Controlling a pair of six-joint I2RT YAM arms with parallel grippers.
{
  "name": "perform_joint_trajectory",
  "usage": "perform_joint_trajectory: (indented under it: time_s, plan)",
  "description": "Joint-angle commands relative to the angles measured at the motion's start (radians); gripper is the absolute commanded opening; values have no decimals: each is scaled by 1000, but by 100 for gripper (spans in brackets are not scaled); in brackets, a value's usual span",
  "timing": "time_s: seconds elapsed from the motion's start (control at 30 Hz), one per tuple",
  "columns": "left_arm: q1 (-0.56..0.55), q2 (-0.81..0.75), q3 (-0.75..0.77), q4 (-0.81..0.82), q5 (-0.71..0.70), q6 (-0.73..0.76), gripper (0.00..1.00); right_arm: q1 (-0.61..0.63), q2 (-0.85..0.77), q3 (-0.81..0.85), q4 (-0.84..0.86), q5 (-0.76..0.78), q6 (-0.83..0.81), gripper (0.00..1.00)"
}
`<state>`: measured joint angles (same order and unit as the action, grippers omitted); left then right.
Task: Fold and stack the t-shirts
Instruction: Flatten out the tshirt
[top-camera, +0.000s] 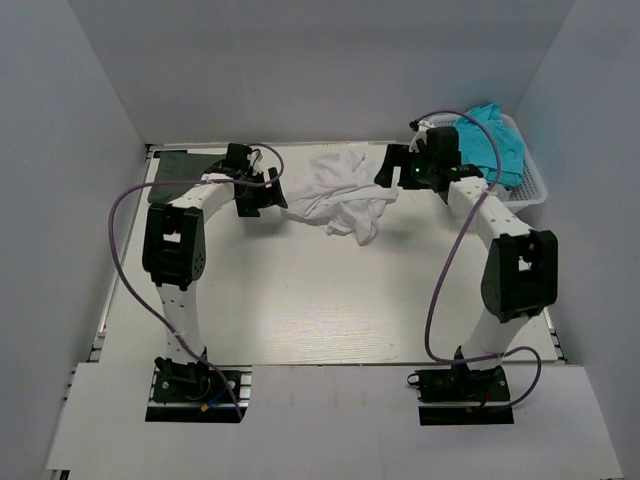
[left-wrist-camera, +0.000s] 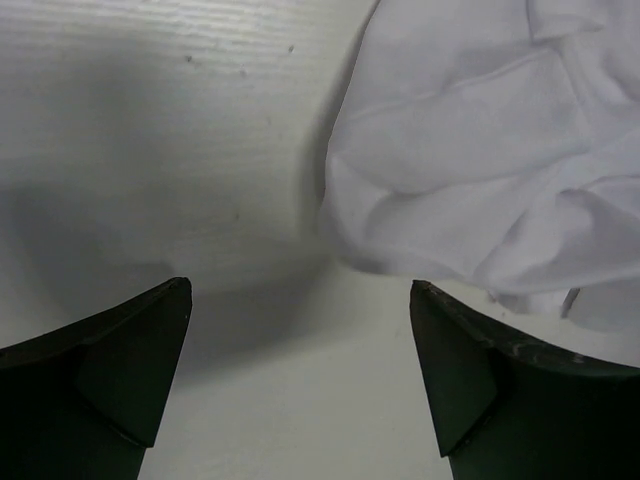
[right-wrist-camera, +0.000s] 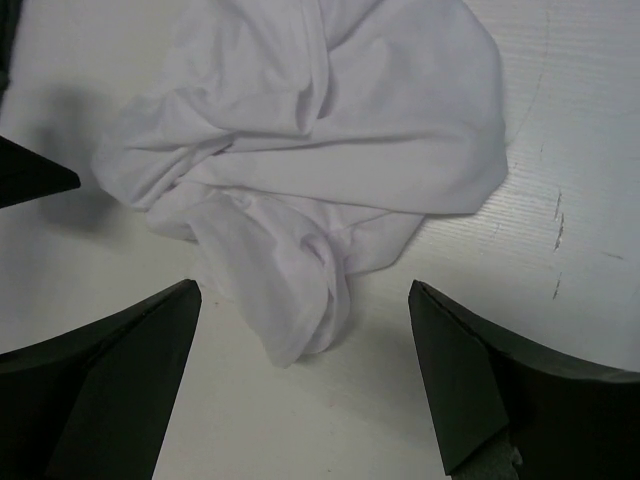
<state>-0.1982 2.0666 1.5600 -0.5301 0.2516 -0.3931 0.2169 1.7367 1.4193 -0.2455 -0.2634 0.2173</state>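
My left gripper eases down and toward the right in the top view onto the white shirt's corner (top-camera: 291, 210) (left-wrist-camera: 352, 240) next, because that corner lies just beyond the open fingers.
A crumpled white t-shirt (top-camera: 335, 195) lies at the back middle of the table. It also shows in the left wrist view (left-wrist-camera: 490, 150) and the right wrist view (right-wrist-camera: 320, 130). My left gripper (top-camera: 266, 203) is open and empty, low over the table at the shirt's left edge (left-wrist-camera: 300, 300). My right gripper (top-camera: 385, 178) is open and empty above the shirt's right side, with nothing between its fingers (right-wrist-camera: 305, 300). Teal t-shirts (top-camera: 490, 145) are heaped in the basket. A dark grey-green t-shirt (top-camera: 185, 165) lies at the back left, behind the left arm.
The white lattice basket (top-camera: 535, 190) stands at the back right corner against the wall. Grey walls close in the table on three sides. Purple cables loop from both arms. Bare tabletop (top-camera: 330, 300) lies in front of the shirt.
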Motion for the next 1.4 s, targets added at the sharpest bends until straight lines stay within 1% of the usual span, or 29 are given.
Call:
perform_joint_trajectory:
  time_s: [0.0,0.03,0.1,0.13,0.23,0.3,0.33,0.37,0.4,0.43,0.5,0.63,0.67,0.73,0.77,0.83,0.9,0.93,0.97,1.0,1.03,1.07,1.1,1.13,1.2,1.23,1.27,1.33,1.37]
  plan:
    - [-23,64,109,-27,11,10,100,16,76,67,-71,127,5,90]
    - [-33,82,124,-27,2,10,100,16,87,91,-75,147,11,90]
    - [-44,116,146,-15,2,20,96,13,141,142,-90,171,22,90]
    - [-44,144,159,1,2,20,88,13,152,157,-104,184,25,90]
    - [-55,174,179,19,2,40,71,13,222,233,-141,211,30,90]
    - [-76,187,179,28,-9,40,46,9,274,274,-167,258,45,90]
    - [-76,187,179,28,-9,49,46,9,297,285,-167,259,45,90]
    - [-76,187,179,38,-9,49,38,12,310,294,-169,301,56,90]
    - [-86,187,167,38,-9,49,14,6,319,308,-167,328,77,90]
    - [-86,178,157,38,-9,49,0,7,343,320,-153,345,82,90]
    - [-86,165,144,56,-9,40,0,6,360,345,-131,381,82,90]
    - [-86,113,101,76,-23,31,0,6,446,401,-109,388,65,90]
    - [-86,99,101,76,-23,31,0,6,490,453,-112,391,60,90]
    - [-86,90,101,65,-23,31,0,6,521,495,-107,386,53,90]
    - [-86,90,101,65,-23,31,0,7,568,527,-103,386,54,90]
    - [-86,81,101,65,-32,20,0,6,625,595,-106,368,54,80]
    - [-86,72,101,65,-32,20,0,4,646,613,-86,357,76,68]
    - [-86,72,101,65,-43,20,0,6,665,612,-72,352,82,43]
    - [-86,63,101,53,-43,20,0,6,669,621,-74,349,108,28]
    - [-86,63,101,53,-58,11,0,4,666,618,-72,342,111,17]
    - [-76,63,116,38,-77,11,0,6,640,597,-66,339,110,0]
    - [-76,50,127,38,-86,11,0,7,623,580,-45,345,111,0]
    - [-76,29,127,38,-86,11,0,9,582,564,-20,345,103,0]
    - [-76,14,127,38,-95,11,0,9,536,508,-5,346,93,0]
    - [-76,-26,127,59,-110,11,0,7,463,478,34,342,65,0]
    - [-76,-74,127,77,-123,11,0,12,437,459,34,345,45,0]
    - [-76,-100,127,90,-136,11,0,12,361,443,35,345,36,0]
    - [-76,-157,127,120,-162,11,0,13,304,408,35,361,21,0]
    - [-76,-225,108,131,-179,1,0,12,215,379,38,368,24,0]
